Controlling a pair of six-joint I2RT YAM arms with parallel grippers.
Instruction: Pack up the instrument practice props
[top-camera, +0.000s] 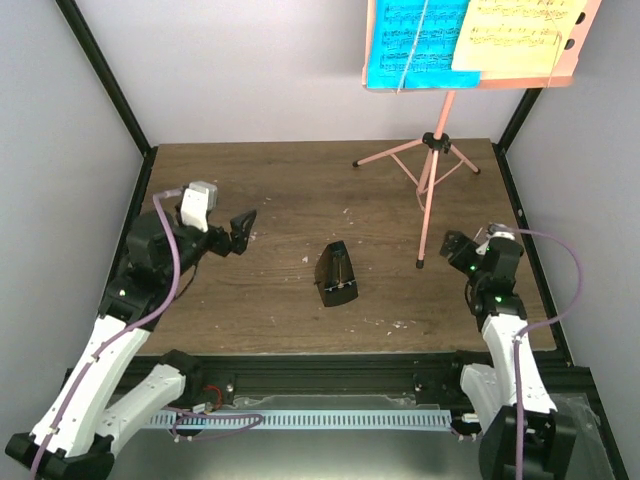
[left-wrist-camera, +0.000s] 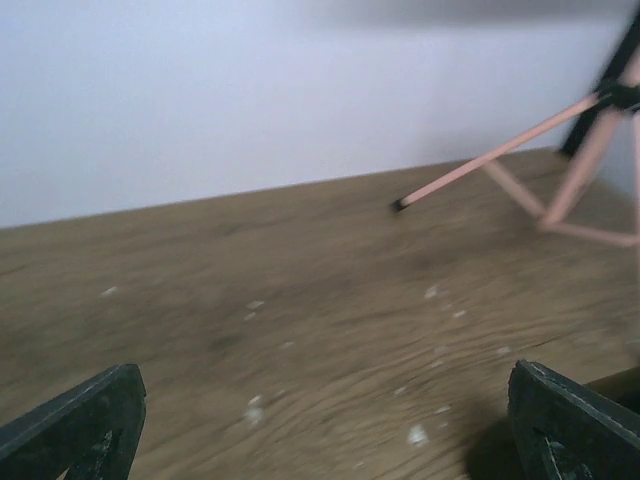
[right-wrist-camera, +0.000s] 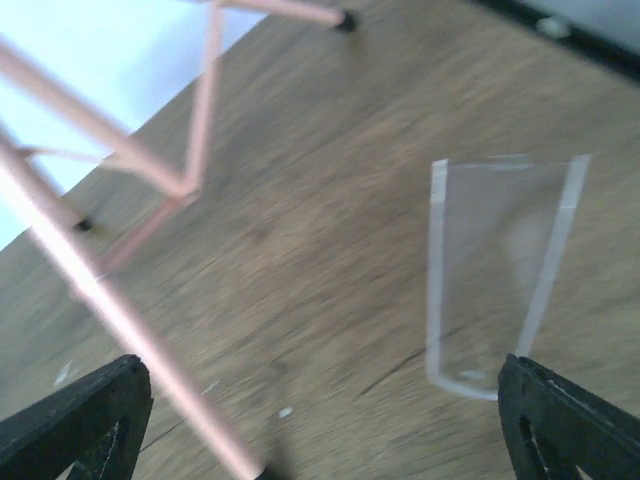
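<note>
I will move my right gripper away from the stand next, tilt it down and lower it onto the clear plastic piece's long edge (right-wrist-camera: 554, 252) farther from the stand, where a narrow rim shows.
The pink music stand (top-camera: 432, 165) is upright at the back right, its desk (top-camera: 570, 65) carrying a cyan page (top-camera: 415, 40) and a pale-yellow page (top-camera: 515, 35). A small black metronome (top-camera: 336, 274) sits mid-table. My left gripper (top-camera: 240, 232) is open over bare wood left of the metronome; in the left wrist view it (left-wrist-camera: 320, 430) holds nothing, with the stand's legs (left-wrist-camera: 500, 155) far ahead. My right gripper (top-camera: 455, 250) is open beside the stand's near leg foot (top-camera: 421, 264). In the right wrist view that leg (right-wrist-camera: 120, 310) slants down near the left finger of the gripper (right-wrist-camera: 320, 430).
A clear plastic piece (right-wrist-camera: 500, 270) lies on the wood close to my right gripper's right finger. White crumbs (left-wrist-camera: 255, 408) dot the wooden table (top-camera: 280, 190). Grey walls and black frame posts (top-camera: 105, 80) close in the sides and back.
</note>
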